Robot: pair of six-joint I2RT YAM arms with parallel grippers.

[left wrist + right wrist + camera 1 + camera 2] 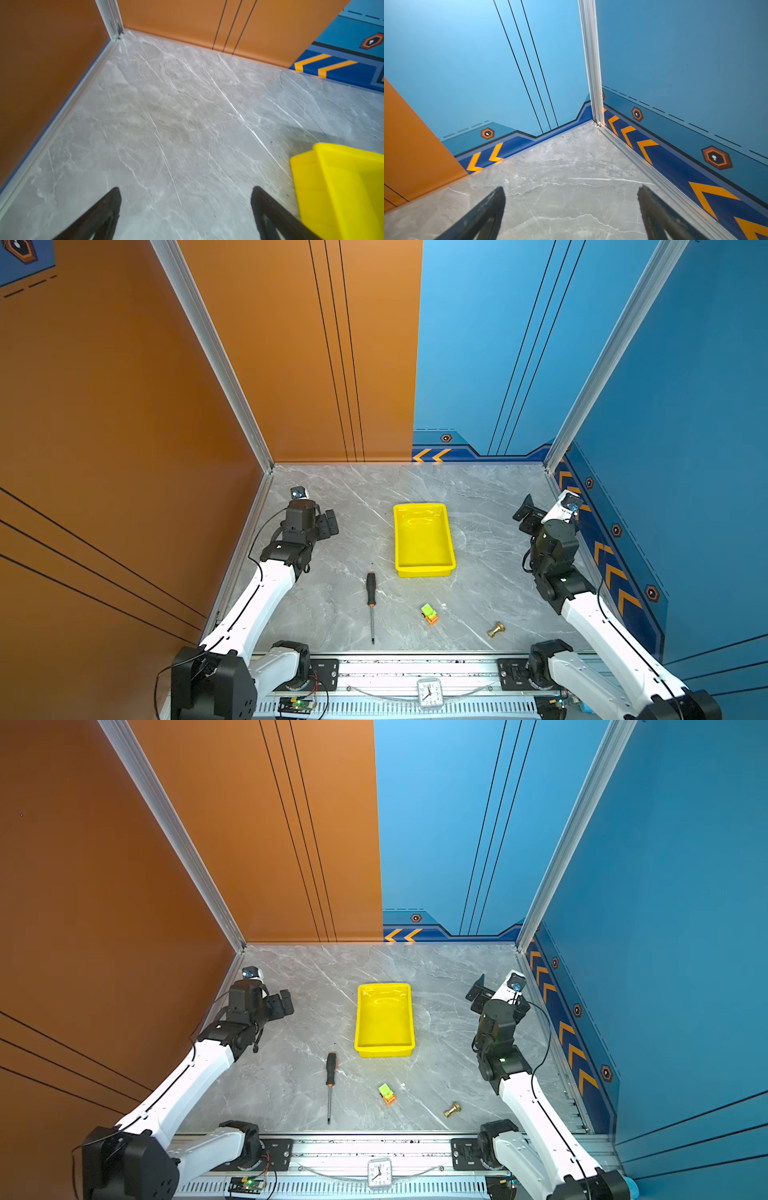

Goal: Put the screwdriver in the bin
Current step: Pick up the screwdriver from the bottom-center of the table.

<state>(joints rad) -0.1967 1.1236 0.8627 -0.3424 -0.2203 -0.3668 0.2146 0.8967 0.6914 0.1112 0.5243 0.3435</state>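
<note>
I will next move my left gripper back and down onto the screwdriver's black handle [370, 583], because this thick end is below and back from the gripper, nearer than the screwdriver's tip.
The screwdriver [370, 600] [330, 1080] has a black handle, an orange collar and a thin shaft, and lies on the grey marble table with its tip toward the front edge. The yellow bin [423, 568] [384, 1048] stands empty just behind and to the right of it; one corner of the bin [324, 187] shows in the left wrist view. My left gripper [330, 522] [286, 1002] [186, 191] hangs open at the left, apart from both. My right gripper [525, 512] [478, 990] [571, 191] is open near the right wall, over bare table.
A small green-and-orange toy block [429, 613] [387, 1093] and a brass fitting [496, 630] [452, 1110] lie near the front. A small clock [429, 693] sits on the front rail. Orange and blue walls close in the table on three sides.
</note>
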